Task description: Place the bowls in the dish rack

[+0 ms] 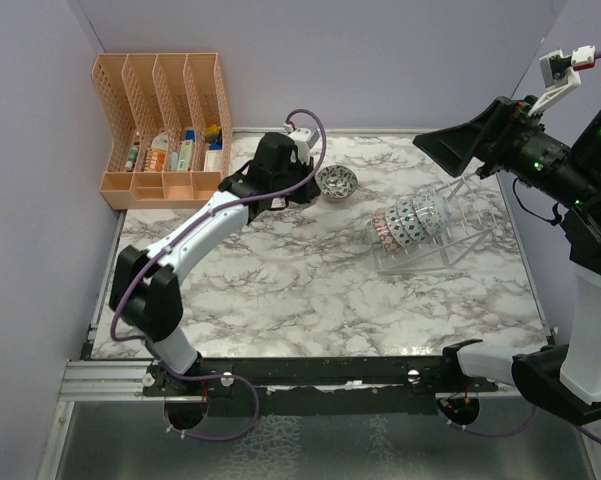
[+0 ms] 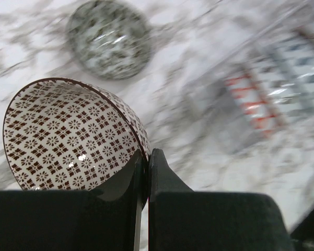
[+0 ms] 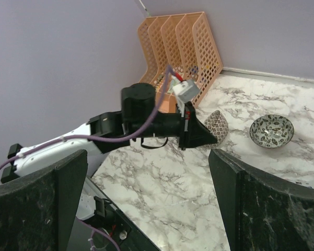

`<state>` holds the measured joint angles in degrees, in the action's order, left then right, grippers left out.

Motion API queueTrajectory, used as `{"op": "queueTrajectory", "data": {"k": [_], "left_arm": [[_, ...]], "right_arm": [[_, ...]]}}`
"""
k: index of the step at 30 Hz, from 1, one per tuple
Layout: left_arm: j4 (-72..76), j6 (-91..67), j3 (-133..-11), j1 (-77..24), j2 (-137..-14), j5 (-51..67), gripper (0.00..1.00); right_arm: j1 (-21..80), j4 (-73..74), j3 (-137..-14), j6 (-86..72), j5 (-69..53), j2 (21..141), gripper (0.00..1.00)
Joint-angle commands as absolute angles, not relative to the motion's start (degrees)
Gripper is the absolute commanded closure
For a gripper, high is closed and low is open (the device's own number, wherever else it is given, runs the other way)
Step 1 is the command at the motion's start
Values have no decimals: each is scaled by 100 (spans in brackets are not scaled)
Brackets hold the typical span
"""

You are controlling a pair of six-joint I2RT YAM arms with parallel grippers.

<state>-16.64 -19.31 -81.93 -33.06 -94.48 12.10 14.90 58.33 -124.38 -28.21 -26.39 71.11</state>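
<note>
My left gripper lifts, turns across to the rack's empty end and releases the white bowl there next. That end of the rack lies to its right in the top view.
My left gripper [image 2: 146,163] is shut on the rim of a white bowl with a dark red flower pattern [image 2: 68,136], tilted on its side just above the marble. In the right wrist view that held bowl [image 3: 218,127] shows at the tip of the left gripper [image 3: 201,133]. A grey patterned bowl [image 1: 336,181] sits upright on the table just right of the left gripper [image 1: 302,190]. The clear dish rack [image 1: 460,235] stands at the right with several bowls [image 1: 405,222] on edge in it. My right gripper [image 1: 445,150] hangs high over the rack, open and empty.
An orange slotted organizer [image 1: 165,120] with small items fills the back left corner. Purple walls close the table at the back and left. The left arm [image 1: 195,235] stretches diagonally across the left part of the marble top [image 1: 310,290].
</note>
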Motion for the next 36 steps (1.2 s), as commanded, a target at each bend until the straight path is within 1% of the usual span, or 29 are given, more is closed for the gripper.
{"op": "queueTrajectory", "data": {"k": [1, 5, 7, 12, 16, 18, 26, 36], "left_arm": [[860, -4336, -7805, -3821, -8866, 2209, 100], [2702, -5772, -7587, -4095, -8874, 2292, 100], [3397, -6363, -7619, -4234, -8965, 2194, 100], [4915, -7691, -7621, -4516, -9389, 1665, 100], [6018, -8763, -7662, -4765, -10016, 1138, 100], [6183, -9023, -7820, -4948, -10311, 901, 100], [6256, -9667, -9129, -5501, -11613, 568, 100], [5979, -9834, -9532, -5590, -12241, 133, 100]], "right_arm": [[1468, 5557, -12561, -2956, -2753, 7075, 1], [1468, 5501, -12631, -3014, -2799, 7066, 1], [1468, 5530, -12731, -3022, -2793, 7082, 1], [1467, 5596, -12885, -3073, -2832, 7093, 1], [1468, 5702, -12994, -3076, -2850, 7109, 1], [1468, 5749, -13066, -3076, -2885, 7138, 1], [1468, 5836, -13269, -3063, -3119, 7277, 1], [1468, 5939, -13254, -2907, -3207, 7292, 1]]}}
